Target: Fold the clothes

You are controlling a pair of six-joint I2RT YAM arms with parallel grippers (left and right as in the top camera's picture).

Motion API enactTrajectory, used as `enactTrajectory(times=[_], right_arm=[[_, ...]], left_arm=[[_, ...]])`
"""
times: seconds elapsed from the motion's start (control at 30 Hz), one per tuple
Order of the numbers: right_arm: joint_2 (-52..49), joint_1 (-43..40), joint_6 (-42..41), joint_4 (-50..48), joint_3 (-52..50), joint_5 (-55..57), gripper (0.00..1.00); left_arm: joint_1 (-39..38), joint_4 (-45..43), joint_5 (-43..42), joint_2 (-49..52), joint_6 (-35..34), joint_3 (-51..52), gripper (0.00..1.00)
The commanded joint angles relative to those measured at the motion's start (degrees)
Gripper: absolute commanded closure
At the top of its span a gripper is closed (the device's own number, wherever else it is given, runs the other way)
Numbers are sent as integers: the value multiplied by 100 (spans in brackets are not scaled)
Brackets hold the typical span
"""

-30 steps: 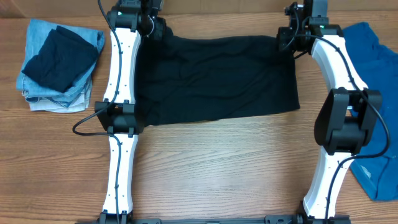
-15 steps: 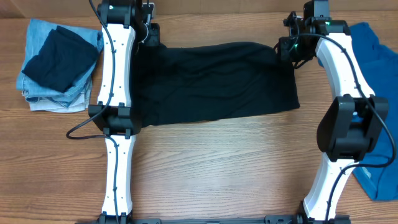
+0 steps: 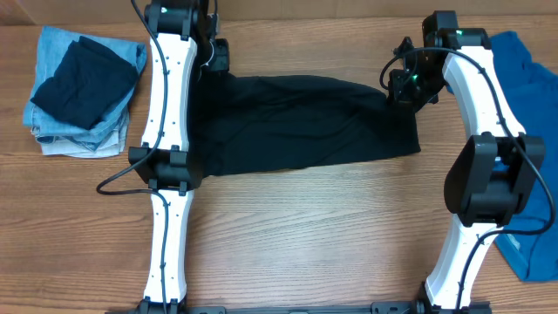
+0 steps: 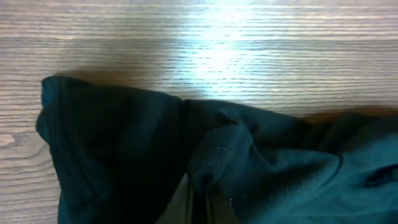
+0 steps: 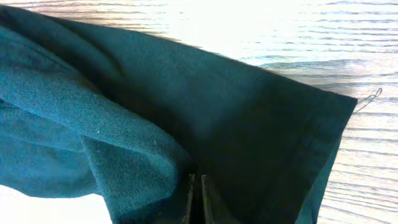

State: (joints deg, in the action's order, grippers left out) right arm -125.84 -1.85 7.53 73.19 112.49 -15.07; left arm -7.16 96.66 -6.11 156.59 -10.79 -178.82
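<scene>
The left gripper brings the lifted corner back and down onto the rest of the dark cloth next and releases.
A dark garment (image 3: 301,122) lies spread across the middle of the wooden table, its far edge lifted. My left gripper (image 3: 212,61) is shut on its far left corner, and in the left wrist view the dark garment (image 4: 124,143) bunches around my closed gripper (image 4: 198,208). My right gripper (image 3: 399,85) is shut on the far right corner. In the right wrist view the dark garment (image 5: 236,118) drapes over my right gripper (image 5: 196,199), and its hem hangs toward the table.
A stack of folded clothes (image 3: 83,92), light blue with a navy piece on top, sits at the far left. A blue garment (image 3: 527,131) lies crumpled along the right edge, partly under the right arm.
Both grippers have drawn the garment's far edge toward the near side, and the visible dark cloth has become narrower. The right gripper has dropped lower in the overhead view.
</scene>
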Motion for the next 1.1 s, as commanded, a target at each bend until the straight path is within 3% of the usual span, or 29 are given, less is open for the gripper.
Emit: enactTrajectory(times=[0.0, 0.2, 0.47, 0.67, 1.07], right_arm=[[295, -24, 20, 26, 129, -138, 96], [295, -24, 2, 197, 127, -157, 96], [295, 2, -26, 269, -280, -157, 96], [293, 2, -68, 160, -994, -125, 96], [256, -15, -192, -1082, -1976, 968, 96]], left_arm=[[-116, 17, 81, -953, -103, 260, 96], [-195, 15, 503, -1626, -103, 2385, 96], [-87, -4, 857, -1687, -116, 3786, 96], [94, -297, 975, -1687, -138, 4247, 96], [114, -1091, 1255, -1685, -55, 5510, 96]])
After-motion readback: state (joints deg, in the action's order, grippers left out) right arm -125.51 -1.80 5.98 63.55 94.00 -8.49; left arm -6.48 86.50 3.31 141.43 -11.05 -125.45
